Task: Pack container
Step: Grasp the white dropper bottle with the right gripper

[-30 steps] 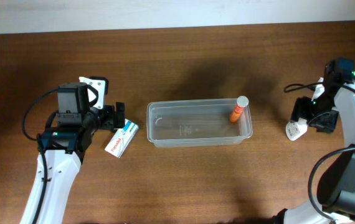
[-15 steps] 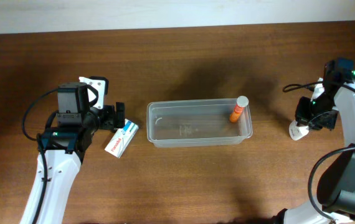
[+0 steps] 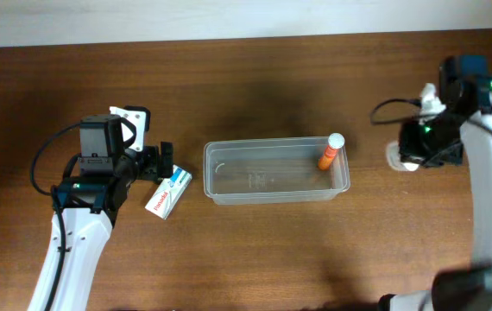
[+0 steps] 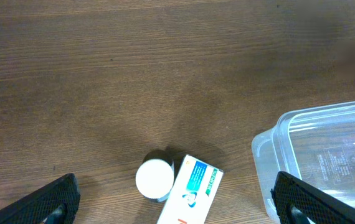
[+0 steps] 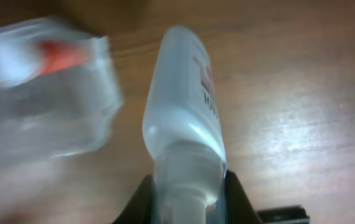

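The white bottle goes in my right gripper over the container's near corner beside the orange tube next and comes down in there, since that corner is still free.
The container, a clear shallow tub, sits mid-table with an orange tube leaning in its right end. My right gripper is shut on a white bottle just right of the tub. In the right wrist view the fingers clamp this bottle at its neck, with the blurred container beyond it. My left gripper hangs open left of the tub, above a white and blue box and a white-capped bottle. Both lie between its wide fingers.
The box lies on bare wood just left of the container's corner. A pale wall runs along the table's far edge. Black cables loop off both arms.
My right gripper has shut on the white bottle, lifted it off the table and carried it left toward the container. The left arm has stayed put.
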Available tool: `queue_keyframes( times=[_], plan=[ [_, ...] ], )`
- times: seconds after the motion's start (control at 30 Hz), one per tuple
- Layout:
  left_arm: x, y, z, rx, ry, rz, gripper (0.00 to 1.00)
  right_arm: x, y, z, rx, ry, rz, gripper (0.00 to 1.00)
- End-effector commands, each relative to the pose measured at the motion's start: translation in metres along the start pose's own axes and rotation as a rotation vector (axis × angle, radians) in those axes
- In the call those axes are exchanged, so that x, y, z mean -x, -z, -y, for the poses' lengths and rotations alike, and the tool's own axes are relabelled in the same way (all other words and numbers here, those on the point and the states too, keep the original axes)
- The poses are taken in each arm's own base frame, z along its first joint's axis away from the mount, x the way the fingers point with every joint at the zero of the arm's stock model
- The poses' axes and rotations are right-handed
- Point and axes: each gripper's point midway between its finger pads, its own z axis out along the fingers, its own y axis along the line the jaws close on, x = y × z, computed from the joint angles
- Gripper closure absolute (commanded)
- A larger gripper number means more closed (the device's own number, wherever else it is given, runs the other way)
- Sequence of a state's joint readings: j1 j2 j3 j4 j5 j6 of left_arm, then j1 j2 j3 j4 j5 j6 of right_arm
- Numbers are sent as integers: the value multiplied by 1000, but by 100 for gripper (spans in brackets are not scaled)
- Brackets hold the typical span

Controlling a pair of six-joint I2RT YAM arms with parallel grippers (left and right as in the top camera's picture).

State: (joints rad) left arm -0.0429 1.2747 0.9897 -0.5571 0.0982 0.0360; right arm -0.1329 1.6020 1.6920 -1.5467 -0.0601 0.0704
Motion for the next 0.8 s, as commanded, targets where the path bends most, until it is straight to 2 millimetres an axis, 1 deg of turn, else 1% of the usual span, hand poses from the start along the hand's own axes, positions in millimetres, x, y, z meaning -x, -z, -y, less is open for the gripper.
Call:
queue_keyframes(
  times=[0.0,0.07,0.13,0.2,0.27,0.37,0.5,0.6,0.77],
  plan=[
    [10,4,3,-12,2,25,1,-17,45,-42,78,136,114,93],
    [10,4,3,-12,2,25,1,-27,51,-60,104,201,124,92],
    [10,4,3,-12,2,25,1,-38,52,-81,129,270,114,92],
    [10,4,3,-12,2,25,1,-44,50,-95,142,317,94,93],
    [10,4,3,-12,2,24,1,-47,45,-105,143,352,71,92],
    [10,4,3,-12,2,24,0,-48,34,-112,138,373,30,92],
    [10,4,3,-12,2,24,1,-46,13,-114,119,362,-35,93],
    [10,4,3,-12,2,24,1,-42,-8,-112,91,360,-70,92],
    [10,4,3,-12,2,24,1,-32,-52,-115,89,360,-76,92]
  ],
)
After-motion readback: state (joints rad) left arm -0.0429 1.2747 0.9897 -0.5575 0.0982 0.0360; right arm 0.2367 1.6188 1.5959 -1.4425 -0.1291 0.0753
